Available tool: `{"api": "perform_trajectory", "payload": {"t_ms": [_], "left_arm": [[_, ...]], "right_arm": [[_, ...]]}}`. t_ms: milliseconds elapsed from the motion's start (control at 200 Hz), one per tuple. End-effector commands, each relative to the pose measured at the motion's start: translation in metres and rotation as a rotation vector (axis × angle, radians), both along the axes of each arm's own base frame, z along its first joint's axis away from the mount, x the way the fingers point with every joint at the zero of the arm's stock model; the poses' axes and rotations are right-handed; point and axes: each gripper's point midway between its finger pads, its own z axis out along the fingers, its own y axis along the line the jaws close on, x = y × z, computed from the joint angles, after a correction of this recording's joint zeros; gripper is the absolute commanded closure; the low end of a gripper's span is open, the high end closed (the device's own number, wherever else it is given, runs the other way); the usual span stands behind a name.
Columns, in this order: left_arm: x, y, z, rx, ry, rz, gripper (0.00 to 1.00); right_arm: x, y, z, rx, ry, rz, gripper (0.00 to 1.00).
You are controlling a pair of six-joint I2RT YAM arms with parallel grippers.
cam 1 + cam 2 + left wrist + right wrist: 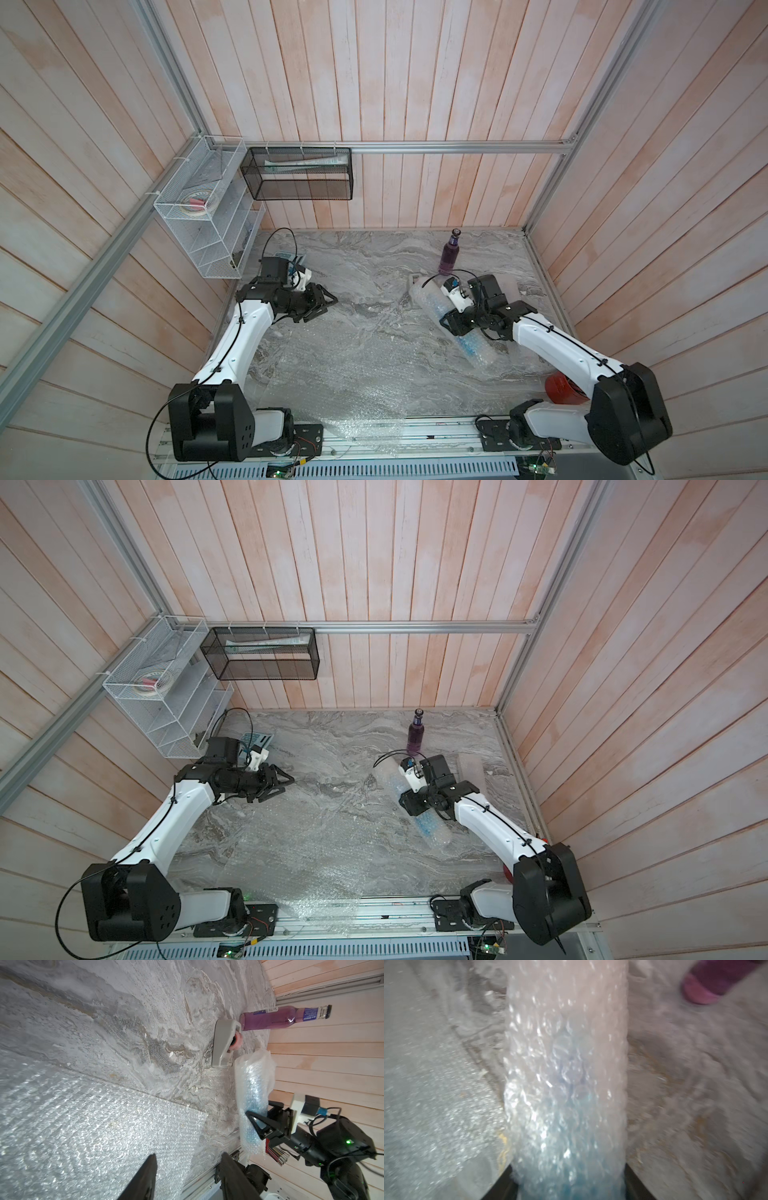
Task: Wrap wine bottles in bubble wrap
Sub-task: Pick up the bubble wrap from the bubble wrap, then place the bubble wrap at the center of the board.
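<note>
My right gripper turns and lowers toward the side next to free the blue bottle's tube. The tabletop (460, 832) beside the other tube lies below it, nearer that side.
A blue wine bottle rolled in bubble wrap (471, 347) (254, 1088) (566, 1095) is held up above the table at the right. My right gripper (455, 326) (569, 1169) is shut across this tube, one finger on each side. A purple wine bottle (449, 255) (270, 1019) stands upright behind it, near the back wall. A flat sheet of bubble wrap (332, 374) (83, 1115) is spread over the front middle of the table. My left gripper (324, 307) (189, 1155) hovers open at the left, nothing between its fingers.
A grey tape dispenser (225, 1043) sits between the purple bottle and the wrapped tube. A red object (561, 388) lies under the right arm near the front. A white wire basket (199, 208) and a black mesh basket (297, 172) hang at the back left.
</note>
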Motion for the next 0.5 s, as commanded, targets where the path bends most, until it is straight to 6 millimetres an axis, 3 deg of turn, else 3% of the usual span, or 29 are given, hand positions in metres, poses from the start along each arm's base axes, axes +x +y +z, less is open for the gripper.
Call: {"api": "perform_trajectory", "payload": {"t_ms": [0, 260, 415, 495], "left_arm": [[-0.002, 0.006, -0.022, 0.077, 0.021, 0.063, 0.47], [-0.027, 0.035, -0.061, 0.240, 0.124, 0.203, 0.41], [-0.050, 0.057, -0.084, 0.403, 0.197, 0.340, 0.39], [-0.064, 0.071, -0.100, 0.495, 0.268, 0.398, 0.39]], "right_arm": [[0.024, -0.057, 0.003, -0.058, -0.064, -0.225, 0.68], [0.056, -0.119, -0.028, -0.094, -0.086, -0.447, 0.66], [0.068, -0.131, -0.041, -0.176, -0.084, -0.448, 0.58], [0.065, -0.138, -0.050, -0.207, -0.061, -0.452, 0.48]]}}
